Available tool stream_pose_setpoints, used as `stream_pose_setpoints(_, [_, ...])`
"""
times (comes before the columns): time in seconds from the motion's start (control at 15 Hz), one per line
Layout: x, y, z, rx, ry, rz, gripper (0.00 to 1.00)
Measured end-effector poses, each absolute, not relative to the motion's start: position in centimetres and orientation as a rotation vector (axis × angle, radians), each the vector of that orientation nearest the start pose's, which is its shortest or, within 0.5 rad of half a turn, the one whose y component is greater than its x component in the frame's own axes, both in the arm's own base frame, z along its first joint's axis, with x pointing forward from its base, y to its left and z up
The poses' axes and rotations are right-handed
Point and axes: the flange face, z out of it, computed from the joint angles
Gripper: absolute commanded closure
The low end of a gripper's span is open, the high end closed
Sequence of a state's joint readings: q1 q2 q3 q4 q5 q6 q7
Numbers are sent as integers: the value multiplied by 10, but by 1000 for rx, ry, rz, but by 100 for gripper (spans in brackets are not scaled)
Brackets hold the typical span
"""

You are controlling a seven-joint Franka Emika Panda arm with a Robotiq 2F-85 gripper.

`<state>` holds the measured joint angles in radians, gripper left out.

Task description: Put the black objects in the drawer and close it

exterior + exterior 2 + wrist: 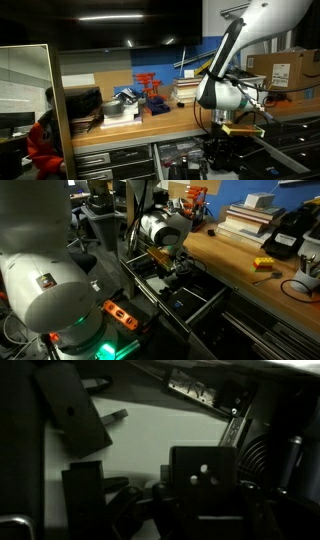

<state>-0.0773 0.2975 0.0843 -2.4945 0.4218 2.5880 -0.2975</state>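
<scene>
The open drawer (pixel 203 308) has a clear patch on its pale bottom just below my gripper, so my gripper will move deeper down into it and release the black object there.
The drawer (pixel 203 308) stands pulled out below the wooden bench and shows in both exterior views (pixel 178 156). My gripper (pixel 178 270) hangs low over its dark inside (pixel 224 133). In the wrist view the gripper (pixel 205 495) is shut on a black object (pixel 205 465), a blocky piece with small pale holes held between the two fingers (pixel 128 500). Another black object (pixel 72 412) lies flat on the drawer's pale floor at the upper left, apart from the gripper.
On the bench top stand a stack of books (pixel 250 218), a red rack (pixel 150 90), a cardboard box (pixel 283 70) and a small yellow item (pixel 263 264). An orange tool (pixel 120 315) lies beside my base. More clutter lines the drawer's far edge (pixel 205 395).
</scene>
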Motion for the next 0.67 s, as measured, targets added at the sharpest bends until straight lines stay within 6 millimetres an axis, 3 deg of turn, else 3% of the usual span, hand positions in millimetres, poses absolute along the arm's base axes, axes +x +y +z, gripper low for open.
stream_pose_setpoints(0.6, [444,-7,118,-2935,205,193,74])
stream_pose_setpoints(0.67, [445,-7,118,-2935,215,189,43])
